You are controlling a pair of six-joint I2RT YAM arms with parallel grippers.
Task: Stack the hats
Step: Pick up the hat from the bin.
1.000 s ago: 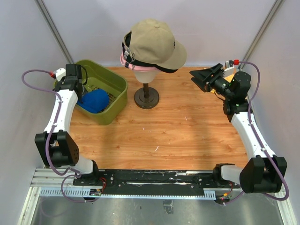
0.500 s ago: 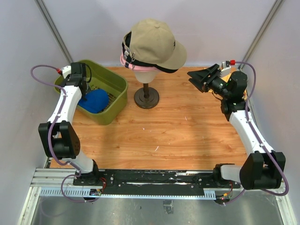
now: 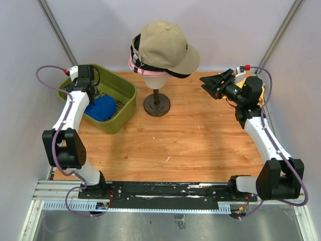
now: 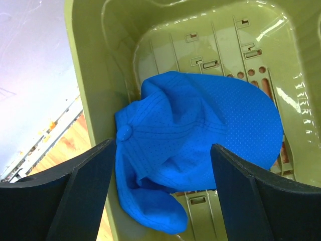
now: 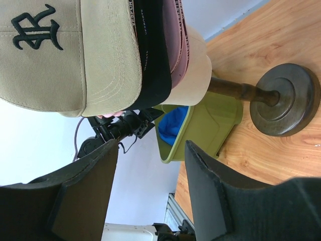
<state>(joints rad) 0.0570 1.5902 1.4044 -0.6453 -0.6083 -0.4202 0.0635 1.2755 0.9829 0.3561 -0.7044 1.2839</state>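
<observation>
My left gripper should go down into the bin (image 3: 123,85) next and close there, because the blue hat's bunched fold (image 3: 92,108) lies below it, under the gap between its open fingers.
A beige hat (image 3: 165,47) (image 5: 65,55) tops a stack on the mannequin head (image 3: 155,79) (image 5: 193,80). Under it sit a black hat (image 3: 173,74) (image 5: 150,60) and a pink hat (image 3: 136,67) (image 5: 178,35). A bright blue hat (image 3: 100,108) (image 4: 200,135) lies crumpled in the olive-green bin (image 3: 123,85) (image 4: 90,75). My left gripper (image 3: 90,93) (image 4: 163,145) hangs over the bin, open wide, its fingers either side of the blue hat's front left part and clear of it. My right gripper (image 3: 208,83) (image 5: 151,145) is open and empty, raised at the back right and facing the mannequin.
The mannequin's round dark stand base (image 3: 156,104) (image 5: 283,100) rests on the wooden table (image 3: 190,135) right of the bin. White walls close in the back and both sides. The bin stands at the table's back left corner.
My left arm has swung its elbow inward and brought the gripper further over the bin. The right gripper has shifted slightly left and down. No hat has moved.
</observation>
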